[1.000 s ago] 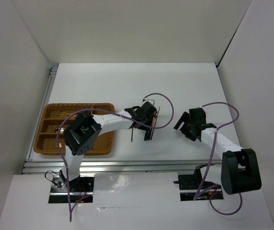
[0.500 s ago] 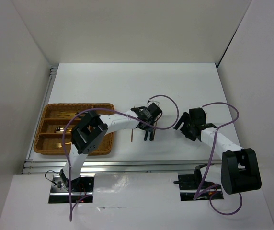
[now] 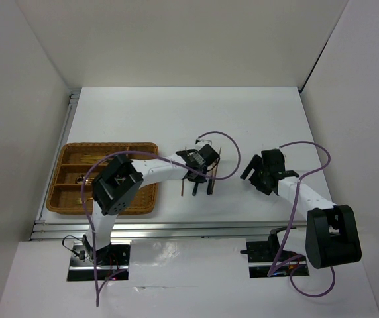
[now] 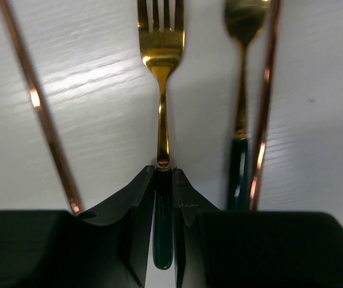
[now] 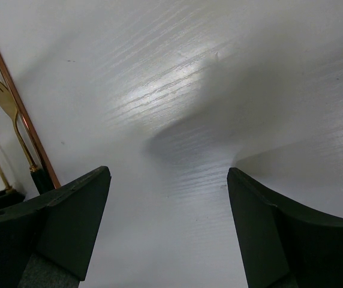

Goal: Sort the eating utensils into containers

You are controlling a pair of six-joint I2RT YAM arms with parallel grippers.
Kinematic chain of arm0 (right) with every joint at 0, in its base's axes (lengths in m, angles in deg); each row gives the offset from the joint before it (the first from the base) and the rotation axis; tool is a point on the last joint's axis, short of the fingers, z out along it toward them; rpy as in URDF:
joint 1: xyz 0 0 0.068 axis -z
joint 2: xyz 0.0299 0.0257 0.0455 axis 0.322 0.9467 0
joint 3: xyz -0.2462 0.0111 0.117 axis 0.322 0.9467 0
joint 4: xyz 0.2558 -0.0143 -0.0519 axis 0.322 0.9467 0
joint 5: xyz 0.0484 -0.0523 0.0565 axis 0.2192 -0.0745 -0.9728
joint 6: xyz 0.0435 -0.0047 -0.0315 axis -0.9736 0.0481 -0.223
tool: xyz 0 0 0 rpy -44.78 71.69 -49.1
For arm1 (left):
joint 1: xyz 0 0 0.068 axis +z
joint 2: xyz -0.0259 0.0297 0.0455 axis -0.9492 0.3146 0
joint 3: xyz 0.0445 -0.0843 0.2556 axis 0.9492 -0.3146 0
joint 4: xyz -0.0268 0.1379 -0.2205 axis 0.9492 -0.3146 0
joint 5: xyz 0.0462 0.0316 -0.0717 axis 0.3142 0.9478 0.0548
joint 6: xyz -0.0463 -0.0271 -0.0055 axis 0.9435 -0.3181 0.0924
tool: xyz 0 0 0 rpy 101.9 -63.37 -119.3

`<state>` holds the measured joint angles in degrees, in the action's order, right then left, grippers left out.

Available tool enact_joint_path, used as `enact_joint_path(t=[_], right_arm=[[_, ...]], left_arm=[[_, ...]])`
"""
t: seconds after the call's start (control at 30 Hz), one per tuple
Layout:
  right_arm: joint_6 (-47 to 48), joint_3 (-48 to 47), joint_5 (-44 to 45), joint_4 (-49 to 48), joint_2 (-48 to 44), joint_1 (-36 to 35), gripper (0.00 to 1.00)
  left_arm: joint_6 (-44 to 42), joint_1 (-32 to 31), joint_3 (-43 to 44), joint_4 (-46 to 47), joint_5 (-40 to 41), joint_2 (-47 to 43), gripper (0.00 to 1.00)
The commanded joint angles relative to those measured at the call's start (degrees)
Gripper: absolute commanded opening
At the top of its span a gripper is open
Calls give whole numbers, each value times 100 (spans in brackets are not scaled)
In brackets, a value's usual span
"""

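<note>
The tray's near section is to my left gripper's left in the top view, so I need to raise that gripper, carry the fork across into it and let go.
A fork with a gold head lies on the white table. Its dark green handle sits between my left gripper's fingers, which press it from both sides. To its right lies a second gold-headed utensil with a green handle. Thin copper-brown sticks flank the pair on both sides. In the top view my left gripper stands over these at the table's middle. My right gripper is open over bare table to their right. The wicker tray holds a few utensils at the left.
My right wrist view catches the fork and a copper stick at its left edge, with only white table between my right gripper's fingers. Purple cables loop above both arms. White walls close the table in on three sides.
My left gripper's jaws have closed in on the fork's handle, and the wrist shifted slightly over the utensils. The right arm has not moved.
</note>
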<state>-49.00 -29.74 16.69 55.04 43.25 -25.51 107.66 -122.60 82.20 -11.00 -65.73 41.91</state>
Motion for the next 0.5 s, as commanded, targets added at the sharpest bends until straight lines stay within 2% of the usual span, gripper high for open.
enact_joint_path(t=[0.0,0.1,0.23,0.27,0.33,0.4,0.47], right_arm=[[42,-26,114,-19,14,39,86],[42,-26,114,-19,14,39,86],[42,-26,61,-19,14,39,86],[42,-26,61,-19,14,39,86],[42,-26,61,-72,14,39,86],[42,-26,8,-72,14,39,86],[42,-26,8,-124,66,39,86]], left_arm=[[496,163,-441,98,458,-972,23],[995,461,-837,178,653,-1589,23],[1717,1128,-2136,765,582,-2898,23],[1876,1226,-2400,932,522,-3501,23],[2446,1401,-3101,1249,678,-4058,23],[2912,1604,-3473,1041,1107,-4742,23],[3816,1875,-3859,611,1390,-5105,23]])
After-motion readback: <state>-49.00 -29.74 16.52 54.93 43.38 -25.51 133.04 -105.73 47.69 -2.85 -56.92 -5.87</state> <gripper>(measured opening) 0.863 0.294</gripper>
